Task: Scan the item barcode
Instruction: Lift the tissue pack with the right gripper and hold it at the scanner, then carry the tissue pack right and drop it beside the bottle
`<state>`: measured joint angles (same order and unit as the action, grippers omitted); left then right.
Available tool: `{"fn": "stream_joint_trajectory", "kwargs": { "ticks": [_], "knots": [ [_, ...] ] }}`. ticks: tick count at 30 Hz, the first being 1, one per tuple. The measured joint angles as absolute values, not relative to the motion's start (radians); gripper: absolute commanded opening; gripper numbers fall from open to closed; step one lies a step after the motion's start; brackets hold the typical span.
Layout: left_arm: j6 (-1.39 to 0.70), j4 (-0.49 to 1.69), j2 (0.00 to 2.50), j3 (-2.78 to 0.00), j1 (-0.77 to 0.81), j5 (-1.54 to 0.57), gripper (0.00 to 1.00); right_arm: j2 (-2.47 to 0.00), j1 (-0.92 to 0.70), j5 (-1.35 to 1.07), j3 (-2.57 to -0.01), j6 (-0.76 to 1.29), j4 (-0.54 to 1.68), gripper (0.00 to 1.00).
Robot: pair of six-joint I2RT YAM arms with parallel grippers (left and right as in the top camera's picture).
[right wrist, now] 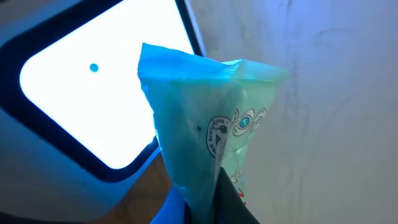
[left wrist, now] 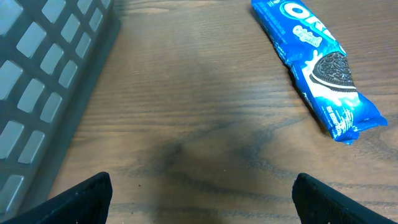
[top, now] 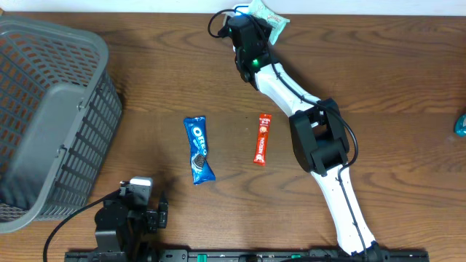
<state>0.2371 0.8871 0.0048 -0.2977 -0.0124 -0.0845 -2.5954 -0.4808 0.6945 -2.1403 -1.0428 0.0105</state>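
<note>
The robot's right gripper will next move back from the scanner and to the right in the overhead view, and let go of the packet beside the teal object, where the wood is bare.
My right gripper (top: 255,23) reaches to the table's far edge and is shut on a pale green snack packet (top: 266,14). In the right wrist view the packet (right wrist: 199,124) stands up out of the gripper (right wrist: 217,208), right in front of the scanner's bright white window (right wrist: 81,93). No barcode shows on the side I see. My left gripper (top: 145,193) rests low at the front left. It is open (left wrist: 202,196), with only bare wood between its fingers (left wrist: 81,199).
A blue Oreo packet (top: 198,149) (left wrist: 317,62) and a red snack stick (top: 262,139) lie mid-table. A grey mesh basket (top: 44,116) (left wrist: 43,81) stands at the left. A teal object (top: 461,124) peeks in at the right edge.
</note>
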Motion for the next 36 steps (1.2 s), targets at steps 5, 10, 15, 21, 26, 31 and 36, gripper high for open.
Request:
{"fn": "stream_joint_trajectory", "kwargs": {
  "ticks": [5, 10, 15, 21, 26, 31, 36],
  "knots": [
    [0.237, 0.887, 0.005, -0.298, -0.012, -0.084, 0.93, -2.595, -0.481, 0.687, -2.141, -1.06, 0.002, 0.01],
    [0.237, 0.887, 0.005, -0.298, -0.012, -0.084, 0.93, -2.595, -0.481, 0.686, -2.142, -1.056, 0.04, 0.01],
    [0.237, 0.887, 0.005, -0.298, -0.012, -0.084, 0.93, -2.595, -0.481, 0.701, -2.142, -1.05, 0.094, 0.01],
    [0.237, 0.887, 0.005, -0.298, -0.012, -0.084, 0.93, -2.575, -0.481, 0.715, -2.144, -0.966, 0.241, 0.01],
    [0.237, 0.887, 0.005, -0.298, -0.012, -0.084, 0.93, -2.484, -0.469, 0.734, -2.144, -0.81, 0.499, 0.01],
    [0.237, 0.887, 0.005, -0.298, -0.012, -0.084, 0.93, -2.333, -0.423, 0.779, -2.146, -0.566, 0.83, 0.01],
    [0.237, 0.887, 0.005, -0.298, -0.012, -0.084, 0.93, -2.257, -0.305, 0.801, -2.165, -0.313, 1.078, 0.01]
  ]
}}
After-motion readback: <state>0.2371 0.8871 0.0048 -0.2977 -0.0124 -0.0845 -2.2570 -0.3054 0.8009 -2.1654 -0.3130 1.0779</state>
